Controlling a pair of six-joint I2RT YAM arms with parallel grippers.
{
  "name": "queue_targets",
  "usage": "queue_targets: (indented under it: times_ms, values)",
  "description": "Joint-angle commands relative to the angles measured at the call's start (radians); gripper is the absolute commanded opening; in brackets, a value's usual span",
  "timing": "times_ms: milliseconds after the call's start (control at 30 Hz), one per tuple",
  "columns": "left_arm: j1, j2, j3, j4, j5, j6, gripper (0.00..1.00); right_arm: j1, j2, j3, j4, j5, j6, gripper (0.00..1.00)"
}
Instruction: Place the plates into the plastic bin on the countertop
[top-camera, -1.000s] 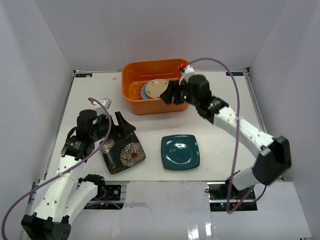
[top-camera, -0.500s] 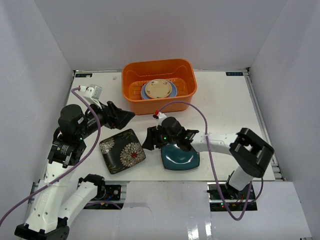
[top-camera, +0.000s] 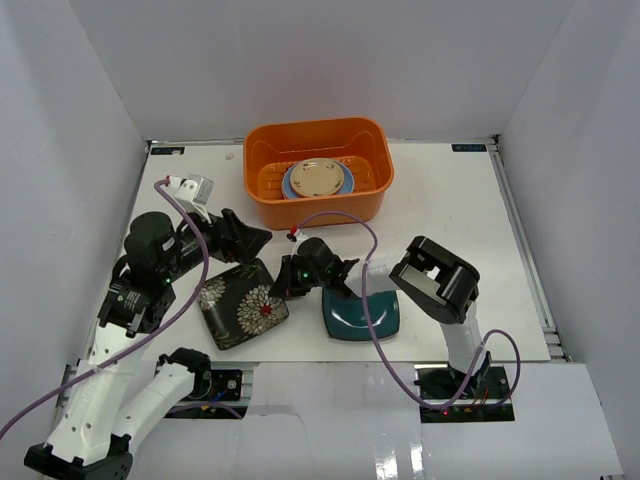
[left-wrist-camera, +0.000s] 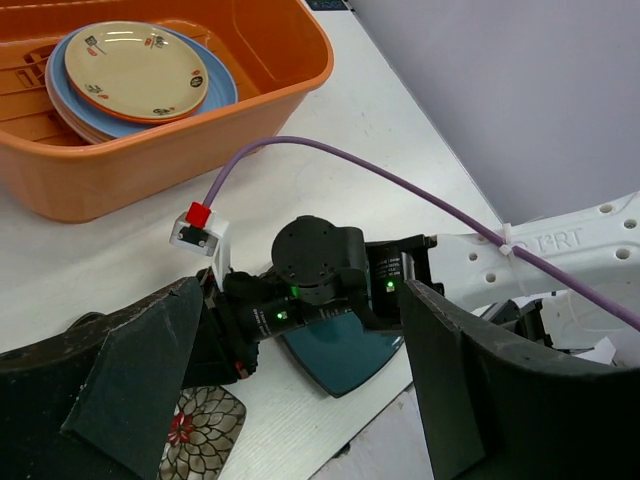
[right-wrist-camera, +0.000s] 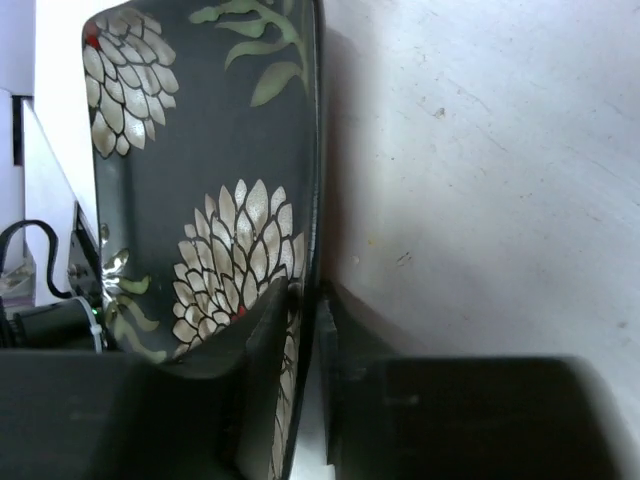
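My right gripper rises next, carries the black plate outward, lowers it onto the cream plate (top-camera: 316, 178) and releases, since the bin stands outward of my gripper.
The square black plate with white flowers (top-camera: 240, 305) lies on the countertop (top-camera: 450, 220) at the front left. My right gripper (top-camera: 284, 278) is at its right edge, and the right wrist view shows the fingers (right-wrist-camera: 262, 330) shut on that plate's rim (right-wrist-camera: 200, 200). The square dark teal plate (top-camera: 365, 312) lies under the right forearm. My left gripper (top-camera: 240, 240) hangs open high above and behind the black plate, holding nothing. The orange plastic bin (top-camera: 315, 132) at the back holds a cream plate (top-camera: 316, 178) stacked on a light blue one (top-camera: 290, 186).
White walls close in the countertop on the left, back and right. A purple cable (top-camera: 340, 222) loops from the right wrist over the teal plate. The right arm's elbow (top-camera: 435, 278) sits folded beside that plate. The bin's front wall (left-wrist-camera: 200, 130) stands close behind both grippers.
My right arm swung from the bin down across the teal plate to the black plate's right edge, and its jaws closed on the rim. The left gripper rose higher above that plate.
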Motion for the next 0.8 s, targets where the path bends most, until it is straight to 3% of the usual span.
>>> queue_targets:
  times_ms: [0, 167, 300, 400, 600, 767]
  values:
    - [-0.014, -0.015, 0.002, -0.008, -0.059, 0.033, 0.91, 0.007, 0.019, -0.001, 0.053, 0.021, 0.059, 0.08]
    - [-0.041, -0.012, 0.12, -0.048, -0.13, 0.045, 0.91, 0.008, -0.192, -0.108, 0.073, 0.027, 0.062, 0.08]
    - [-0.084, -0.012, 0.209, -0.054, -0.109, 0.047, 0.91, -0.001, -0.48, -0.057, -0.115, 0.101, -0.028, 0.08]
    - [-0.106, -0.021, 0.218, -0.056, -0.087, 0.024, 0.91, -0.044, -0.603, 0.046, -0.264, 0.165, -0.105, 0.08]
    - [-0.124, -0.061, 0.171, -0.087, -0.144, -0.011, 0.91, -0.283, -0.605, 0.268, -0.358, 0.05, -0.139, 0.08]
    - [-0.127, -0.069, 0.027, -0.065, -0.066, -0.103, 0.91, -0.459, -0.472, 0.478, -0.381, 0.022, -0.136, 0.08]
